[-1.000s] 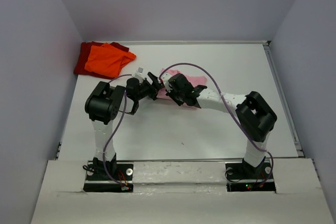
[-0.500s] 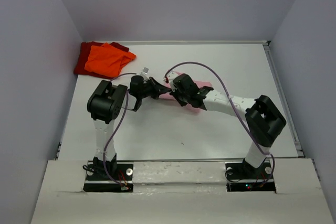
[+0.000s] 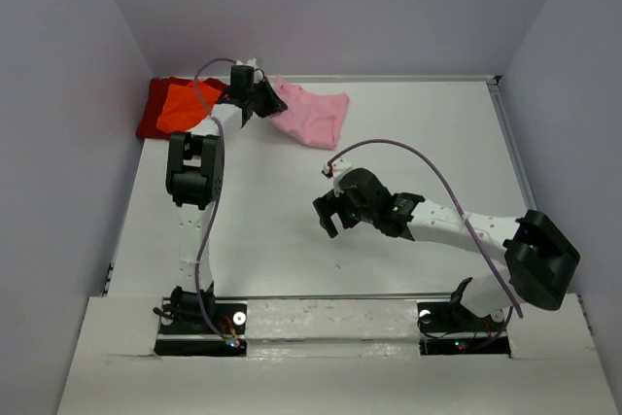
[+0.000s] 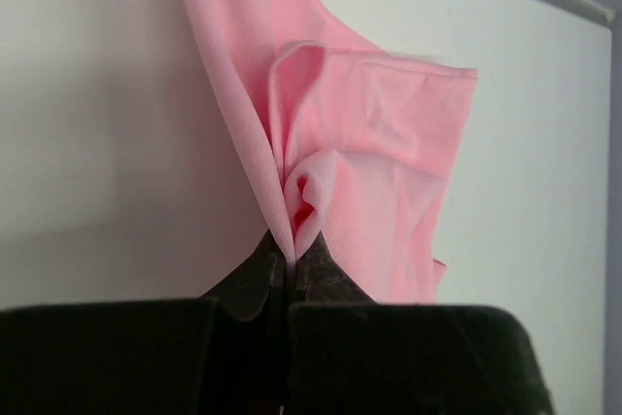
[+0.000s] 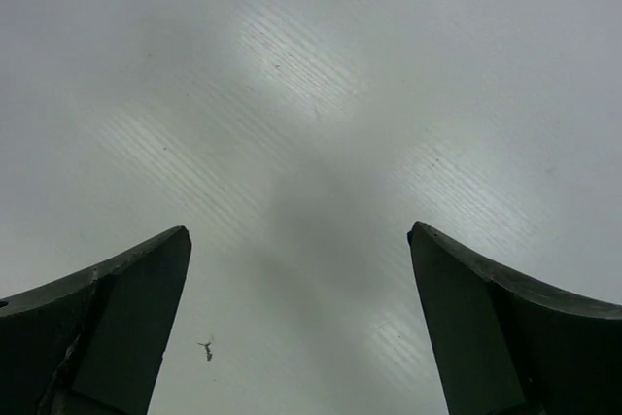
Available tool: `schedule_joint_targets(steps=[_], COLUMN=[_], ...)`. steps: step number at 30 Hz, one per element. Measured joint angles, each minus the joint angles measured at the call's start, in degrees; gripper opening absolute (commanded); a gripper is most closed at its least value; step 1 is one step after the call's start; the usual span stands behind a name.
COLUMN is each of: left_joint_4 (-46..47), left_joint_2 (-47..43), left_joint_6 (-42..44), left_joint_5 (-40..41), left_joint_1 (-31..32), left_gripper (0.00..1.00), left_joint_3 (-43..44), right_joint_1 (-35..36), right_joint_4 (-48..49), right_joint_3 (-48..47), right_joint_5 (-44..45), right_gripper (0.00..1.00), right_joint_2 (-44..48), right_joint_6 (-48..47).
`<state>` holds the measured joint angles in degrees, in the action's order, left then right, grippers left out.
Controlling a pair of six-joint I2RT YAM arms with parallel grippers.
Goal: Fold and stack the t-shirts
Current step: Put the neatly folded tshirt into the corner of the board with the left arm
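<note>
My left gripper next rises, moves left in the top view over the stack with the folded orange t-shirt [image 3: 182, 109], lowers and releases the pink one.
My left gripper [image 3: 262, 96] is shut on a bunched fold of the light pink t-shirt [image 3: 313, 114] at the back of the table. In the left wrist view the pink cloth [image 4: 379, 143] fans out from the closed left gripper [image 4: 289, 258]. The bright orange t-shirt [image 3: 181, 108] lies folded on the dark red t-shirt [image 3: 153, 109] in the back left corner, just left of my left gripper. My right gripper [image 3: 328, 218] stands open over bare table near the middle. In the right wrist view nothing is between the fingers of the right gripper [image 5: 299, 235].
Grey walls close in the table on the left, back and right. A raised rim [image 3: 525, 182] runs along the right side. A purple cable [image 3: 428, 157] arches over the right arm. A tiny dark speck [image 5: 206, 349] lies on the table below the right gripper.
My left gripper shut on the pink t-shirt and carried it from the table's middle to the back left. My right gripper let go, opened wide and drew back toward the near middle.
</note>
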<state>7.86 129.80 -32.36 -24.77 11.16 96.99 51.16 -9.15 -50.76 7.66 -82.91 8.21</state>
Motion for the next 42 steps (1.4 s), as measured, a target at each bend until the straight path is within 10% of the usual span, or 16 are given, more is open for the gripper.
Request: schedule_joint_targets(steps=[8, 42], left_joint_4=[-23.43, -37.46], left_joint_2=[7.96, 0.37], left_joint_6=[15.91, 24.02], left_joint_5=[10.86, 10.62], left_joint_1=[-5.22, -10.14], left_gripper=[0.00, 0.00], left_joint_3=[25.55, 34.16], right_joint_1=[1.73, 2.29], right_joint_4=[3.82, 8.44], right_joint_3=[4.37, 4.20], right_joint_5=[-3.04, -4.59], right_gripper=[1.00, 1.00], right_joint_2=[1.92, -4.55], right_joint_6=[3.82, 3.80])
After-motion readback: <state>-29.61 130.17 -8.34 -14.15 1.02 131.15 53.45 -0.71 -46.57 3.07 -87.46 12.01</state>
